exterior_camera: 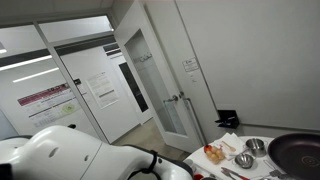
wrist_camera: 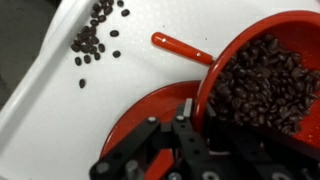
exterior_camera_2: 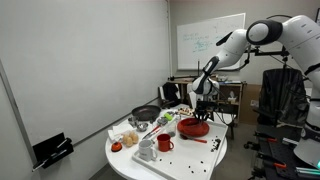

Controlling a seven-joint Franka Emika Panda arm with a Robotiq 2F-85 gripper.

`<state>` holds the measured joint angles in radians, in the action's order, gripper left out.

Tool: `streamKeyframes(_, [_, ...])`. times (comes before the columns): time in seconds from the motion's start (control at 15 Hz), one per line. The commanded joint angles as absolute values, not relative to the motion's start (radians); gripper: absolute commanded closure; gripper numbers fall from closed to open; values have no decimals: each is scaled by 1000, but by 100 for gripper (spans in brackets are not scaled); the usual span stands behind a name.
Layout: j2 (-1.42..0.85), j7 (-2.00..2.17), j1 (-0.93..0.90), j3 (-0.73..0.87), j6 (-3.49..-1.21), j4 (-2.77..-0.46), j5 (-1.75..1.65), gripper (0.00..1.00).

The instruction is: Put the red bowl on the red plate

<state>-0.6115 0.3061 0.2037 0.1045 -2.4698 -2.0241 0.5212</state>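
Observation:
My gripper next shifts away from the red spoon, down over the plate, and releases the bowl, since it overhangs the plate's edge by the spoon.
The red bowl [wrist_camera: 262, 90] is full of dark coffee beans and fills the right of the wrist view. It sits over the right part of the red plate [wrist_camera: 150, 115] on the white table. I cannot tell whether it rests on the plate or hangs just above it. My gripper [wrist_camera: 185, 120] is shut on the bowl's near rim, one finger outside and one inside. In an exterior view the gripper [exterior_camera_2: 204, 110] stands just over the red bowl [exterior_camera_2: 194, 126] at the table's far side.
A red spoon [wrist_camera: 182, 46] and loose spilled beans [wrist_camera: 95, 38] lie on the table beyond the plate. A red mug [exterior_camera_2: 165, 143], a dark pan [exterior_camera_2: 146, 113] and small metal bowls [exterior_camera: 245, 160] crowd the round white table [exterior_camera_2: 200, 160].

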Motion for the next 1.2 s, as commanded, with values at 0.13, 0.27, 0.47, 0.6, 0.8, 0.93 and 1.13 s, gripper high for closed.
streamKeyframes(0.13, [-771,392,160,126,-2495,-1830,439,94])
streamKeyframes(0.27, [-805,402,174,130,-2497,-1791,433,94])
streamKeyframes(0.47, [-832,380,223,126,-2488,-1757,457,94])
streamKeyframes(0.6, [-840,373,255,123,-2492,-1752,470,94])
streamKeyframes(0.8, [-852,369,296,118,-2487,-1753,480,93])
streamKeyframes(0.93, [-853,361,312,111,-2484,-1758,484,64])
streamKeyframes(1.13, [-837,344,321,103,-2481,-1777,481,43])
